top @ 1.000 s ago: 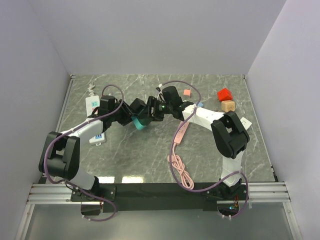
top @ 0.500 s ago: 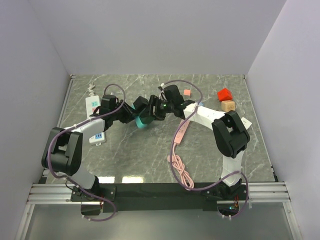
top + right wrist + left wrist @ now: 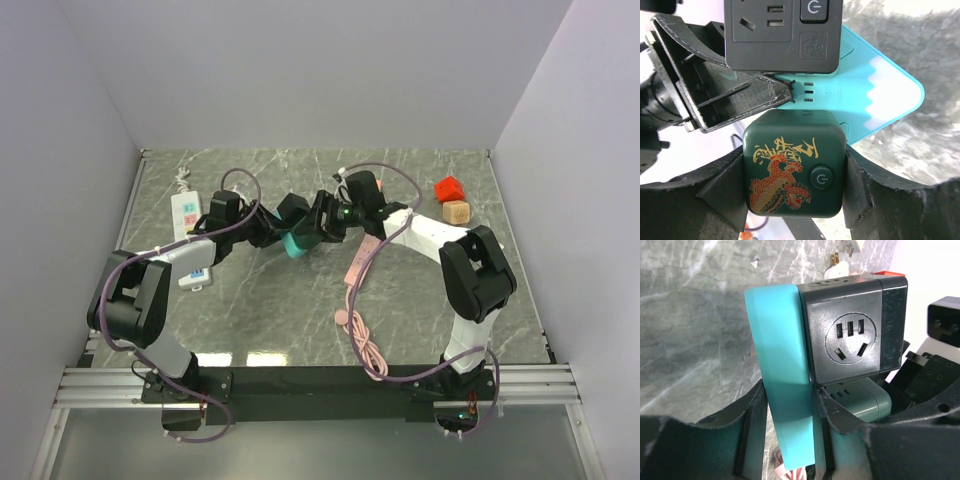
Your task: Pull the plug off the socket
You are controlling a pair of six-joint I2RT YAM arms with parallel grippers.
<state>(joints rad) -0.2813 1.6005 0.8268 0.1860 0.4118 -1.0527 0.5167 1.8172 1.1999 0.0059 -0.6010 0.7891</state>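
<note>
I will next pull my right gripper off the board and down to release, as the tabletop beyond the pink strip is below, to its right in the top view.
A turquoise socket board point(image 3: 782, 375) is held upright above the table, and my left gripper point(image 3: 785, 435) is shut on its lower edge. A black cube adapter point(image 3: 850, 335) sits plugged into its face. A dark green cube plug with a gold and red dragon point(image 3: 794, 162) sits against the same face just below the black adapter point(image 3: 782, 32). My right gripper point(image 3: 794, 190) is shut on the green plug's two sides. In the top view the two grippers meet at mid-table, the left point(image 3: 290, 222) and the right point(image 3: 328, 218), with the turquoise board point(image 3: 298, 246) between them.
A white power strip point(image 3: 188, 214) lies at the left edge. A pink strip point(image 3: 361, 260) and its coiled pink cable point(image 3: 366, 345) lie right of centre. A red block point(image 3: 449, 188) and a tan block point(image 3: 456, 211) sit at the back right.
Both grippers, still holding the board and plug, have shifted to the right. The pink strip and cable have stayed where they were.
</note>
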